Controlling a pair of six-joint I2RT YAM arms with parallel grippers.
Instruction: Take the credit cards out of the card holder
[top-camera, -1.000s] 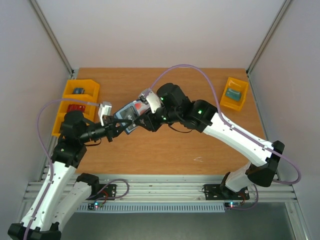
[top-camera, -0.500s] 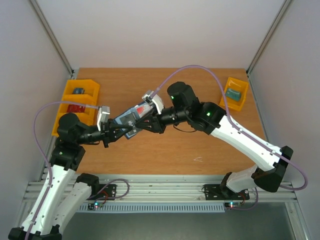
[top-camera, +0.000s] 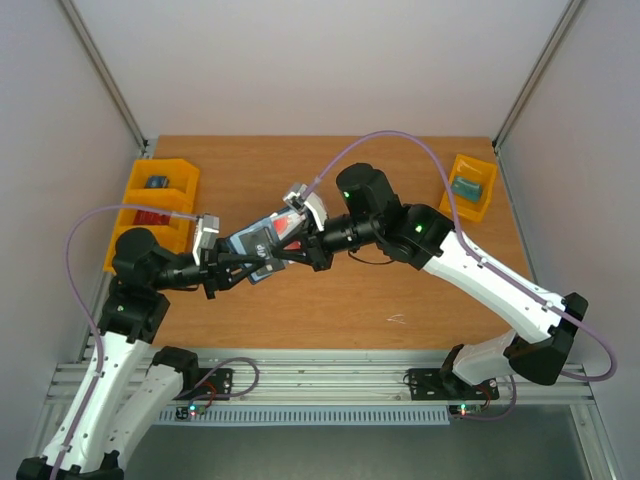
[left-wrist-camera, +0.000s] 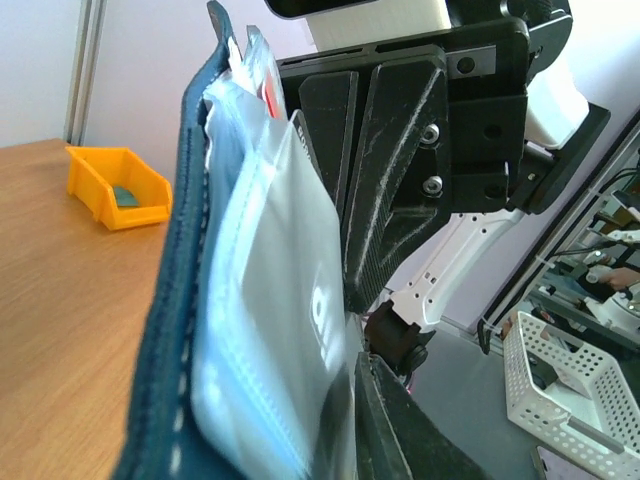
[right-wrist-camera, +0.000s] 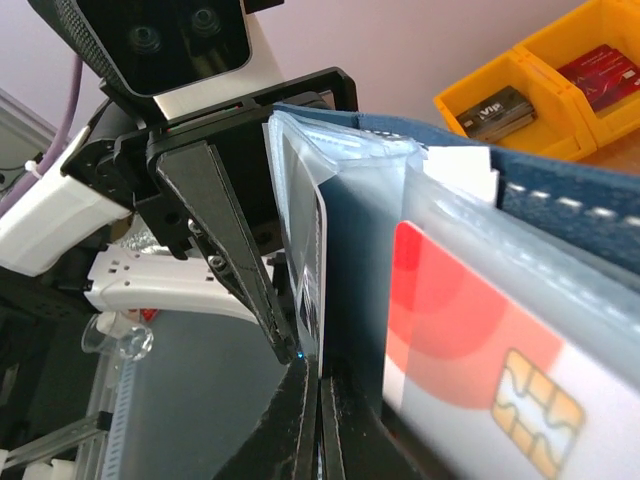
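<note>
My left gripper should tilt down next, lower the card holder (top-camera: 262, 243) onto the bare wooden tabletop below it and release.
The dark navy card holder (top-camera: 262, 243) hangs open in the air above the table's left half, between both grippers. My left gripper (top-camera: 258, 264) is shut on its lower end; in the left wrist view one finger (left-wrist-camera: 392, 425) presses against the holder's (left-wrist-camera: 165, 330) clear sleeve, the other is hidden behind it. My right gripper (right-wrist-camera: 320, 400) is shut on the edge of the grey card (right-wrist-camera: 308, 260) that sticks out of a sleeve. A pale card with a red round mark (right-wrist-camera: 470, 350) sits in the adjoining pocket of the card holder (right-wrist-camera: 560, 185).
Yellow bins (top-camera: 160, 185) with cards stand at the table's left edge. Another yellow bin (top-camera: 468, 186) holding a teal object sits at the far right. A white wire basket (left-wrist-camera: 570, 370) lies off the table in the left wrist view.
My right gripper has shut onto the grey card's edge. The card holder has shifted slightly toward the front. My left jaws have eased a little.
</note>
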